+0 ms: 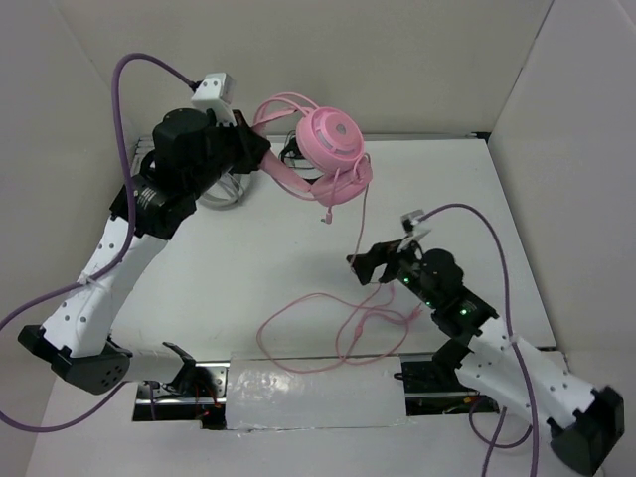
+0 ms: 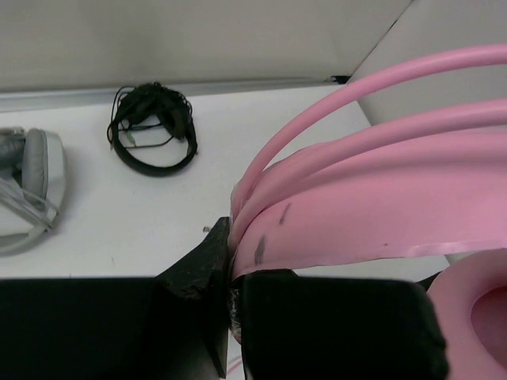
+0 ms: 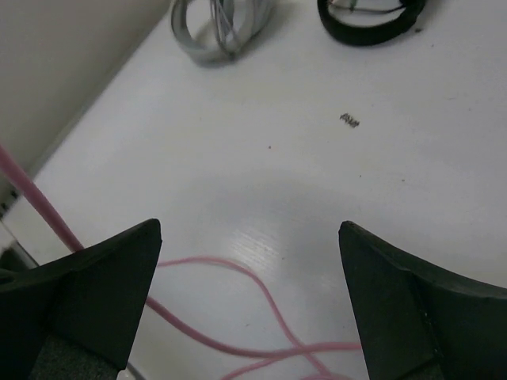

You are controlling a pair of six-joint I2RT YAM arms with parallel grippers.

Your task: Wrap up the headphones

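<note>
The right gripper moves down next, then back onto that hanging piece of cable point(image 1: 363, 224) between the earcups point(image 2: 475, 317) and the loops.
The pink headphones point(image 1: 333, 144) hang above the back of the table, one round earcup facing up. My left gripper point(image 1: 270, 159) is shut on their pink headband point(image 2: 356, 214), which runs out to the right from between the jaws point(image 2: 231, 261). An earcup point(image 2: 475, 317) shows at the lower right of the left wrist view. The thin pink cable point(image 1: 363, 224) drops from the earcups and lies in loose loops point(image 1: 338, 323) on the table. My right gripper point(image 1: 373, 266) hovers open over those loops, and cable strands point(image 3: 261, 285) lie on the table between its fingers point(image 3: 249, 237), untouched.
Grey-white headphones point(image 2: 28, 190) and black headphones point(image 2: 154, 131) lie at the back of the table, also seen ahead of the right wrist as the grey-white point(image 3: 218, 28) and black point(image 3: 372, 20) pairs. White walls close the back and right. A foil-covered strip point(image 1: 308, 393) lines the near edge.
</note>
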